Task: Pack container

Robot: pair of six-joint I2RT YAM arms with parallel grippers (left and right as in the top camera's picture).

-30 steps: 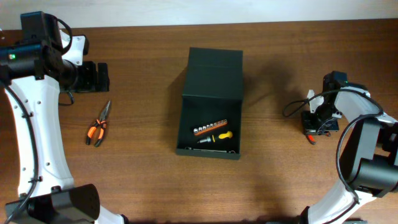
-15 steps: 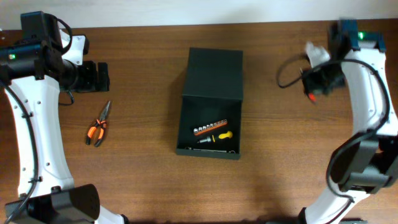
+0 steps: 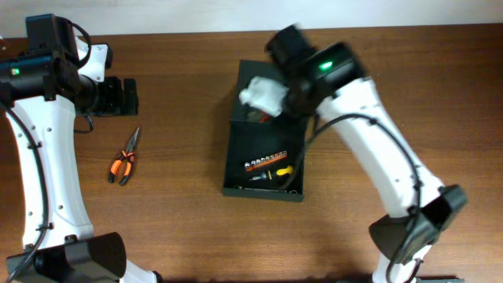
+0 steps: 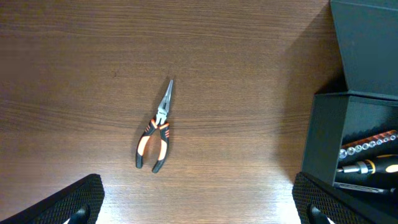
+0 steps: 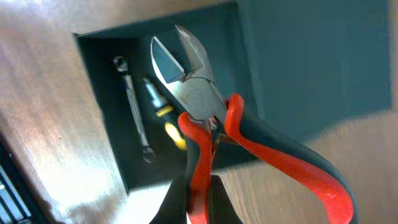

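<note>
The right gripper moves back and down over the yellow-handled screwdriver beside the bit set next to release the cutters. They still hang above the open box.
The container is a dark green-black box, open, its flap lid folded back. It holds an orange bit set, a yellow-handled screwdriver and a wrench. My right gripper is blurred over the box's back part. In the right wrist view it is shut on one handle of red-and-black cutters, held above the box's inside. My left gripper is wide open and empty at the far left, its fingers apart over bare wood.
Orange-and-black needle-nose pliers lie on the table below my left gripper, left of the box; they also show in the left wrist view. The box's left wall shows there too. The right arm crosses the table's right half.
My right arm has swung from the table's far right edge leftward to over the container, carrying the cutters. The left arm and the pliers have not moved.
</note>
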